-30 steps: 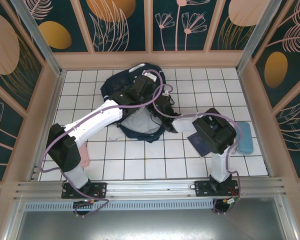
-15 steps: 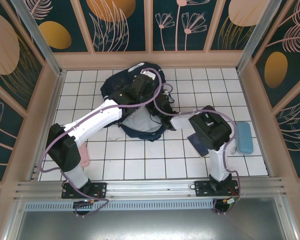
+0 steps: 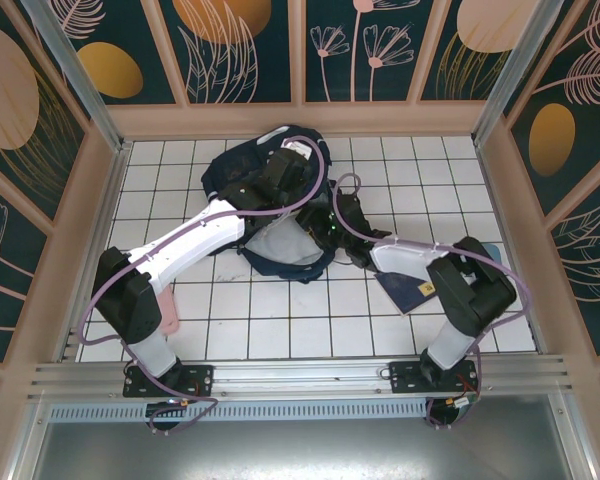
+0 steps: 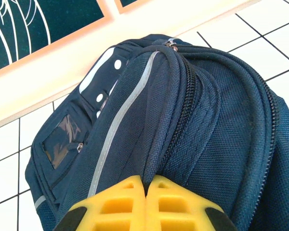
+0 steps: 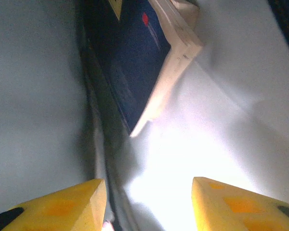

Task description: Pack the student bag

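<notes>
My left gripper should move the fold back and down over the bag's gaping grey lining (image 3: 283, 243) and let go of it, because the bag's opening is below and back of the gripper.
The student bag (image 3: 230, 170), dark navy with a thin pale stripe, lies at the back of the tiled table; its pale grey lining (image 3: 276, 245) gapes toward the arms. My left gripper (image 3: 288, 165) is shut on a fold of the bag's fabric (image 4: 183, 96) beside the zip, its yellow fingertips (image 4: 130, 192) pressed together on it. My right gripper (image 3: 336, 225) sits at the bag's mouth. In the right wrist view it (image 5: 147, 192) stands open inside the grey lining, nothing between its fingers, with a navy book (image 5: 135, 62) lying just ahead, apart from the fingers.
A flat navy book (image 3: 412, 290) lies on the tiles under my right forearm. A pink object (image 3: 168, 315) sits by the left arm's lower link. Wooden walls (image 3: 300, 118) close off the table at the back and sides.
My right gripper has opened and no longer holds anything. The right arm's elbow has swung out to the right and lower. The left arm and the bag have stayed put.
</notes>
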Available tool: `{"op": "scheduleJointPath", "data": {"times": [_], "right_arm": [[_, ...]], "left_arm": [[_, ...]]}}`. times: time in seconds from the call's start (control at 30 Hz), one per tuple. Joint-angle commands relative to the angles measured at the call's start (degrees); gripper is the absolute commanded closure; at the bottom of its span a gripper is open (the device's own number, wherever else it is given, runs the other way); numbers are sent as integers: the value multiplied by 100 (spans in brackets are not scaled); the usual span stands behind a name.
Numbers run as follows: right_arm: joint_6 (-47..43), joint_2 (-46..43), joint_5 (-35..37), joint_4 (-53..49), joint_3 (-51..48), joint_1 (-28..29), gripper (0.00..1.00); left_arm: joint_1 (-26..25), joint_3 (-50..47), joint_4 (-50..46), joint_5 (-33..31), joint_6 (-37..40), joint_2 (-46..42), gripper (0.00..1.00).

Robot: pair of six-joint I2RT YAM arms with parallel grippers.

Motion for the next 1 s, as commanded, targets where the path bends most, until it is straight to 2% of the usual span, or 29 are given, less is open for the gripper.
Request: {"op": "scheduleJointPath", "data": {"times": [0.0,0.07,0.23,0.37,0.47,0.53,0.67,0.73,0.87,0.97], "right_arm": [[-795,-901,598,-889,-499,138,49],[-946,-1483,914,-1209,-817,141,48],[-1078,-2921,2318,-2590,-1288,-14,36],[-1137,-3629,2719,-3489,-1520,-696,30],[-1271,-3926,2668,-3713,-1718,-1687,27],[-1400,-4006,2558,-3686,-1815,-2195,25],[-1963,-3750,1795,-3259,-1916,-3169,22],[-2349,-3382,1178,-3046,-1884,-3653,22],[-2815,-2458,425,-2855,-1722,-4140,22],[-3006,-1941,332,-2749,-1606,-4162,22]], "left_arm": [[-51,-85,967,-286,-158,-511,100],[-52,-236,949,-299,-165,-571,100],[-46,-887,950,-130,-262,-923,100],[-51,-1486,852,149,-362,-1329,100],[-49,-1847,701,709,-355,-1566,98],[-53,-2032,650,1079,-458,-1659,86],[-45,-2312,750,1545,-911,-1786,41],[-52,-2397,886,1693,-1146,-1829,27],[-53,-2487,1240,2021,-1449,-1812,15],[-46,-2419,1336,2202,-1612,-1652,12]]}}
